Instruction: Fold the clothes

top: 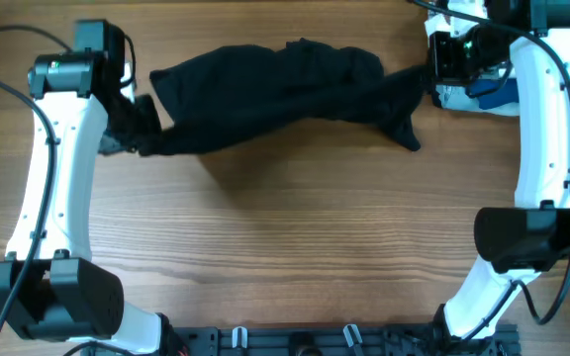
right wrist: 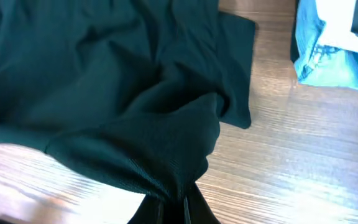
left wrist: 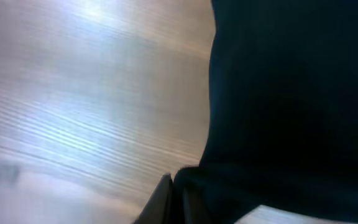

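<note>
I will next lower the garment's held end with my left gripper, back onto the bare table that lies below and back toward the base. This will open the bunched garment, and then I will release it.
The black garment [top: 285, 89] hangs stretched and bunched across the far half of the wooden table, held up at both ends. My left gripper [top: 127, 124] is shut on its left end; in the left wrist view the dark fabric [left wrist: 291, 106] fills the right side above the closed fingers [left wrist: 174, 199]. My right gripper [top: 433, 74] is shut on its right end; in the right wrist view the fabric [right wrist: 117, 93] bunches into the closed fingers [right wrist: 179, 205]. A loose corner [top: 407, 133] hangs below the right end. No white logo shows.
Folded blue garments [top: 493, 94] with some white cloth lie at the far right corner, also in the right wrist view [right wrist: 328, 50]. Bare wooden table [top: 295, 237] lies in front of the garment. Both arm bases stand at the near edge.
</note>
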### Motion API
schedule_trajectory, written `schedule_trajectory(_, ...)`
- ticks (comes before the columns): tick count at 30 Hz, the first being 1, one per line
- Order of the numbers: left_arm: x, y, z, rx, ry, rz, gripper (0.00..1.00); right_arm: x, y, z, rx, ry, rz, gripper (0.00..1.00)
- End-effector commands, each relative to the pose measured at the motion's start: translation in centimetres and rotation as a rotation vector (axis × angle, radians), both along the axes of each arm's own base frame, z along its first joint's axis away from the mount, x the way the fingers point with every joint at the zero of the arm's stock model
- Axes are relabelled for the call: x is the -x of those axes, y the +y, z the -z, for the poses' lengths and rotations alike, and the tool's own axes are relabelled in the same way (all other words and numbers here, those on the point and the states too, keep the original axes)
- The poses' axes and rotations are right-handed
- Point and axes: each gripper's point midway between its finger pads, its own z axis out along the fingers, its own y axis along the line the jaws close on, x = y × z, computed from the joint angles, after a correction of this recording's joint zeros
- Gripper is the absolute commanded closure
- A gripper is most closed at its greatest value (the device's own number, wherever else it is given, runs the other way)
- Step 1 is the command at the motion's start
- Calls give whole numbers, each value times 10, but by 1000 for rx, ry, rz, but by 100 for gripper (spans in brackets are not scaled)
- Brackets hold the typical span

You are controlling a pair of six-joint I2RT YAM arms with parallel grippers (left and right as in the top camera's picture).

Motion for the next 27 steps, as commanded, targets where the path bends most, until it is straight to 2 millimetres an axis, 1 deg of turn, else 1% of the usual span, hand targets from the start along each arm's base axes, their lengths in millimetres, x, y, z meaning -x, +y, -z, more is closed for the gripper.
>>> schedule_trajectory(1, 31, 0, -16, 28, 41, -104, 96, 26, -10, -24, 19, -29, 113, 96)
schedule_trajectory(2, 39, 0, -20, 30, 34, -125, 96, 41, -16, -22, 45, -11, 143, 96)
schedule_trajectory(3, 46, 0, -23, 34, 24, -148, 96, 55, -18, -20, 58, 4, 158, 96)
schedule_trajectory(4, 57, -1, -23, 41, 20, -198, 96, 69, -18, -15, 53, 22, 176, 95)
schedule_trajectory(6, 81, -2, -13, 45, 48, -256, 96, 93, -17, 0, 42, 49, 199, 96)
schedule_trajectory(7, 98, -3, -2, 48, 79, -283, 96, 110, -17, 17, 44, 94, 207, 96)
schedule_trajectory(8, 110, -5, 7, 59, 102, -291, 96, 126, -18, 36, 47, 149, 219, 96)
schedule_trajectory(9, 127, -13, 24, 97, 141, -312, 96, 142, -17, 57, 52, 208, 223, 96)
schedule_trajectory(10, 143, -27, 47, 172, 191, -312, 96, 162, -14, 92, 37, 292, 229, 96)
schedule_trajectory(11, 149, -32, 56, 194, 217, -314, 96, 166, -11, 104, 25, 318, 233, 96)
schedule_trajectory(14, 166, -33, 86, 191, 282, -379, 96, 176, -7, 135, 4, 364, 228, 95)
schedule_trajectory(16, 163, -38, 100, 222, 269, -446, 96, 176, -7, 144, 4, 359, 228, 96)
schedule_trajectory(18, 154, -38, 110, 234, 229, -463, 96, 165, -7, 145, -2, 314, 228, 96)
schedule_trajectory(21, 133, -28, 120, 201, 130, -466, 96, 131, -7, 148, -14, 190, 213, 96)
schedule_trajectory(24, 126, -13, 122, 121, 84, -512, 96, 100, -4, 159, -31, 115, 195, 96)
schedule_trajectory(25, 125, -7, 122, 91, 68, -514, 96, 88, 0, 164, -54, 91, 171, 96)
schedule_trajectory(27, 121, -1, 122, 63, 47, -516, 96, 74, 7, 171, -89, 64, 153, 96)
